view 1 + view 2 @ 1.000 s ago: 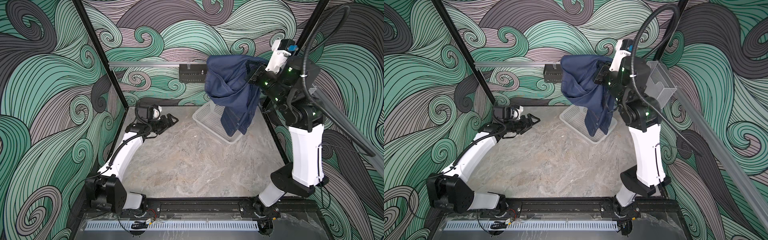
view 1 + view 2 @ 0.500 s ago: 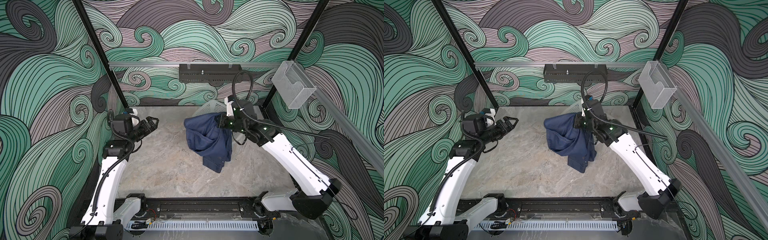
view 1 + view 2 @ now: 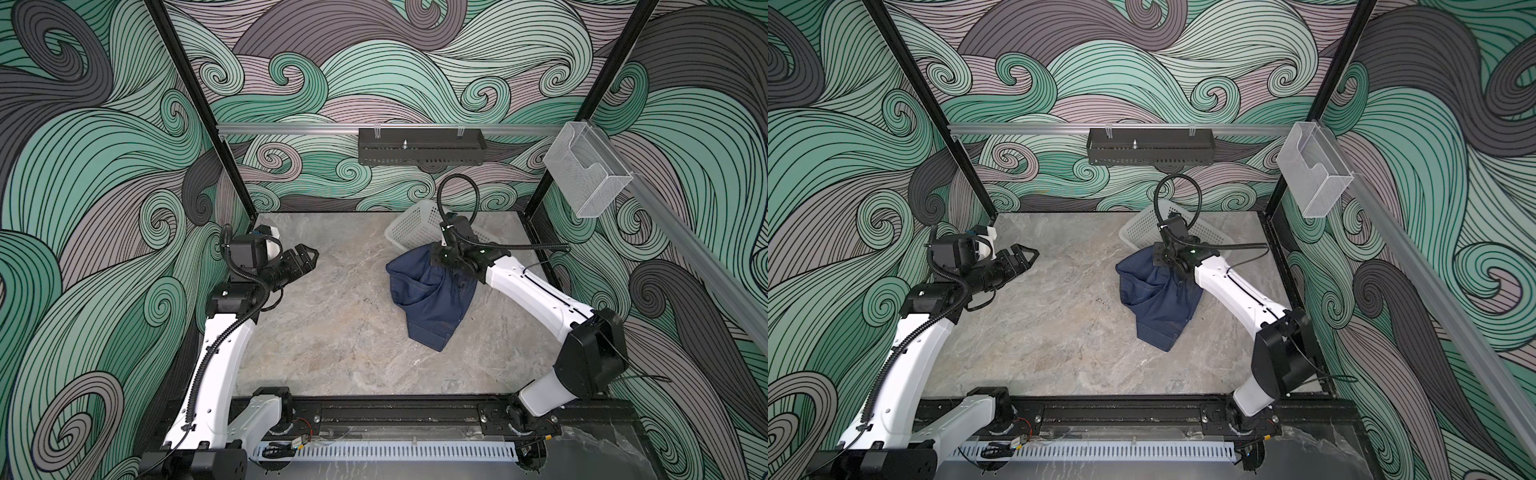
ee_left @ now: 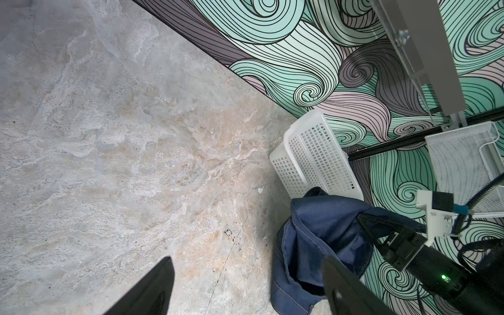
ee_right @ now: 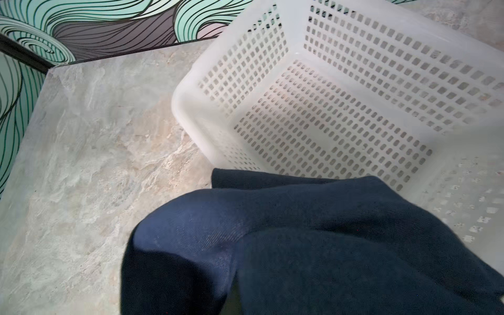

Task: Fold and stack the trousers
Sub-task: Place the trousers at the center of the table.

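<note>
My right gripper pulls the cloth back to the middle of the table next, clear of the basket, and lets go of it.
The trousers point(image 3: 432, 299) point(image 3: 1158, 299) are a bunched dark navy denim heap with tan stitching, right of the table's centre. Their top hangs from my right gripper point(image 3: 442, 257) point(image 3: 1165, 257), which is shut on the cloth, and their lower end rests on the table. In the right wrist view the denim point(image 5: 300, 245) covers the fingers. My left gripper point(image 3: 309, 255) point(image 3: 1027, 255) point(image 4: 246, 261) is open and empty over the table's left side, well apart from the trousers point(image 4: 313, 240), pointing toward them.
A white perforated basket point(image 3: 409, 226) point(image 3: 1142, 226) point(image 4: 313, 155) point(image 5: 354, 81) stands just behind the trousers at the back right. A black tray point(image 3: 419, 147) hangs on the back rail. A white mesh holder point(image 3: 586, 174) sits on the right rail. Grey marble tabletop point(image 3: 332, 332).
The right arm came down from high over the basket and brought the trousers forward onto the table. The left arm drew back toward the left. The right arm has kept moving in the last half second.
</note>
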Robot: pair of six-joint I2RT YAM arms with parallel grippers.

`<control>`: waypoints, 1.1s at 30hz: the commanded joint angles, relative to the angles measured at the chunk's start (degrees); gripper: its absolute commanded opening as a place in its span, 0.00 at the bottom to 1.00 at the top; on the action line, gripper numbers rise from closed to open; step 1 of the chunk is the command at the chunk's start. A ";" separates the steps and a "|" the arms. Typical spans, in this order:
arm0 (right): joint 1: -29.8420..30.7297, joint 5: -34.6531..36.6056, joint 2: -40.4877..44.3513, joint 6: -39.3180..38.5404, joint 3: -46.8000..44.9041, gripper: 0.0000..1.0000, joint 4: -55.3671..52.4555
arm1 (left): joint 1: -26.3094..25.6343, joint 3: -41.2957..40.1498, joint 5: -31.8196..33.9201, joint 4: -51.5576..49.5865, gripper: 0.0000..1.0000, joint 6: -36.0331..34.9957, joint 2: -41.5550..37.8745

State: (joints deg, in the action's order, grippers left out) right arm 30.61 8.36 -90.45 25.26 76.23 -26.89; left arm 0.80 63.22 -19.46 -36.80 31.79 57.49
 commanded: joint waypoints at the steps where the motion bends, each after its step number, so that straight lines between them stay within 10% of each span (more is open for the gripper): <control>1: 5.83 1.17 1.78 -1.07 0.29 0.00 2.39 | 1.12 -0.12 1.44 -2.57 0.87 -2.24 -1.65; 9: 19.21 4.69 4.50 4.09 -4.73 0.00 4.66 | 2.59 1.49 2.98 -4.98 0.87 -2.76 -4.26; 17: 19.13 -0.71 -6.09 7.05 -8.77 0.00 7.30 | 3.13 1.29 3.42 -6.31 0.88 -3.40 -4.26; 22: 19.84 -5.74 -12.01 8.25 -6.27 0.58 6.90 | 3.16 1.59 3.47 -7.68 0.90 -4.33 -3.72; 28: 21.24 -2.72 -4.49 7.20 -5.71 0.98 1.33 | 3.25 2.92 4.16 -10.98 0.95 -6.89 -2.96; 33: 20.78 3.47 7.79 6.75 -8.50 0.99 -4.18 | 3.23 3.01 2.16 -12.40 0.98 -8.76 -2.45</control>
State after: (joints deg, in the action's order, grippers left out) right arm 51.79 7.05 -88.68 32.08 68.64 -26.26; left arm 3.42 63.75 -16.56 -46.33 25.39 54.76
